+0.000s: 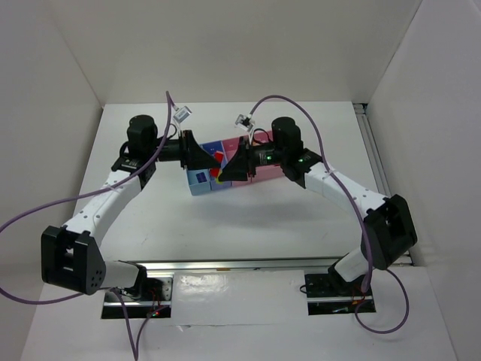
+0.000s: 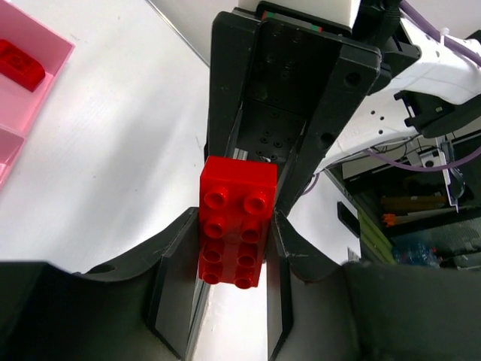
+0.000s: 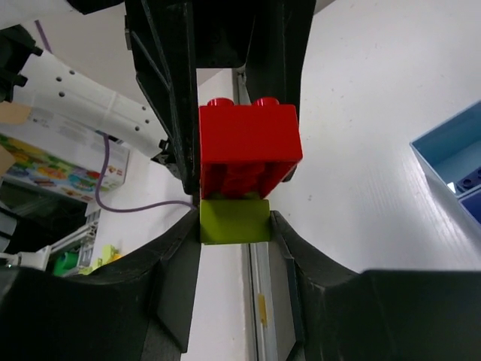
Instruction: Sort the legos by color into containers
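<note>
I will move my right gripper away from the red lego, as the legos are stuck together, then lower it over the pink section beside the blue tray.
A red lego point(image 2: 234, 222) and a lime green lego point(image 3: 234, 220) are stuck together as one piece. My left gripper point(image 2: 233, 229) is shut on the red lego. My right gripper point(image 3: 234, 226) is shut on the lime green lego, and the red one point(image 3: 248, 147) stands out beyond it. In the top view the two grippers meet tip to tip point(image 1: 218, 165) above the containers point(image 1: 201, 183). The pink tray point(image 2: 34, 75) holds another red lego point(image 2: 19, 64). A light blue tray point(image 3: 451, 147) shows at the left end of the containers.
White walls close in the table point(image 1: 248, 226) on three sides. A metal rail point(image 1: 240, 265) runs along the near edge between the arm bases. Purple cables point(image 1: 45, 207) loop off both arms. The trays sit mid-table under the grippers.
</note>
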